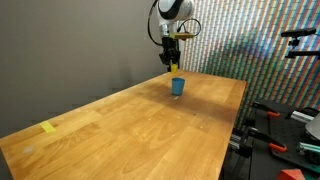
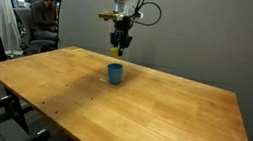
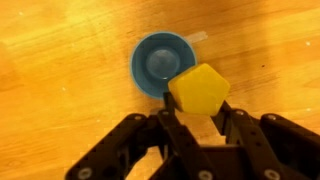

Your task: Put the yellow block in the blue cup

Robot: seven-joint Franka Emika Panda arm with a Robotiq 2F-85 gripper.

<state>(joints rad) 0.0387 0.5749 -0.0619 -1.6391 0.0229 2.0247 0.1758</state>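
The yellow block (image 3: 198, 88) goes down and across toward the blue cup's opening (image 3: 162, 63) next and my gripper releases it, since it hangs high and off the opening's middle.
My gripper (image 3: 198, 105) is shut on the yellow block (image 3: 198, 88), a chunky bright yellow piece held between the two black fingers. The blue cup (image 3: 160, 62) stands upright and empty on the wooden table, just below and beside the block in the wrist view; the block overlaps the cup's rim edge. In both exterior views the gripper (image 1: 173, 62) (image 2: 119, 47) hangs a short way above the blue cup (image 1: 178, 87) (image 2: 114, 74), with the yellow block (image 1: 174, 66) (image 2: 117, 51) visible at the fingertips.
The wooden table (image 1: 130, 125) (image 2: 161, 111) is broad. A flat yellow tape scrap (image 1: 48, 127) lies near one corner. Tripods and red-handled gear (image 1: 275, 125) stand beside the table edge. A person sits at a desk (image 2: 41, 17) in the background.
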